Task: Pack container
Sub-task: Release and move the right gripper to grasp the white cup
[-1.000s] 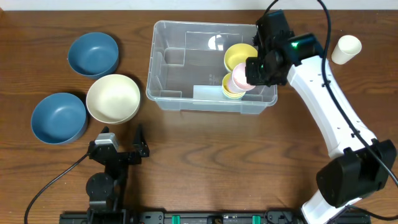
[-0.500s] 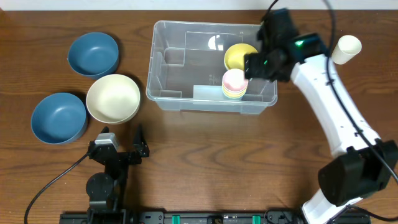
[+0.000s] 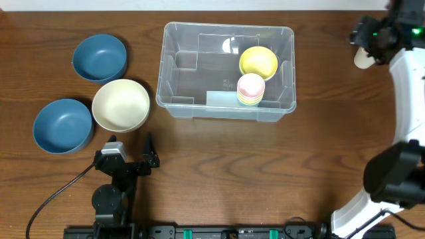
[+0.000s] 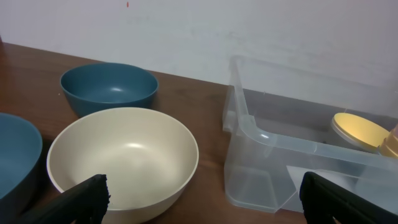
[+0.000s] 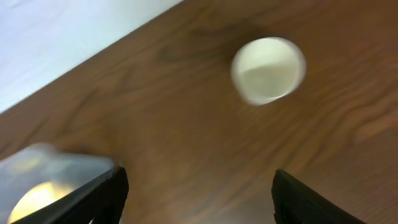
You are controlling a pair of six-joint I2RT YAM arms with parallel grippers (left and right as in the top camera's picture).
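There is finger room at the cup's rim on the side away from the container. My right gripper should next go down toward the cream cup, onto that part of the rim.
The clear plastic container stands at the table's middle back. It holds a yellow bowl and a stack of small cups with a pink one on top. My right gripper is open and empty at the far right back, just above a cream cup. In the right wrist view that cup lies ahead of the open fingers, with the container's corner at lower left. My left gripper is open and empty near the front left. The left wrist view shows the container at right.
A cream bowl and two blue bowls stand left of the container. The left wrist view shows the cream bowl close ahead, with one blue bowl behind it and the other at its left.
My right gripper let go of the pink cup on the stack in the container. It then rose and swung right and back to the cream cup. The left arm has not moved.
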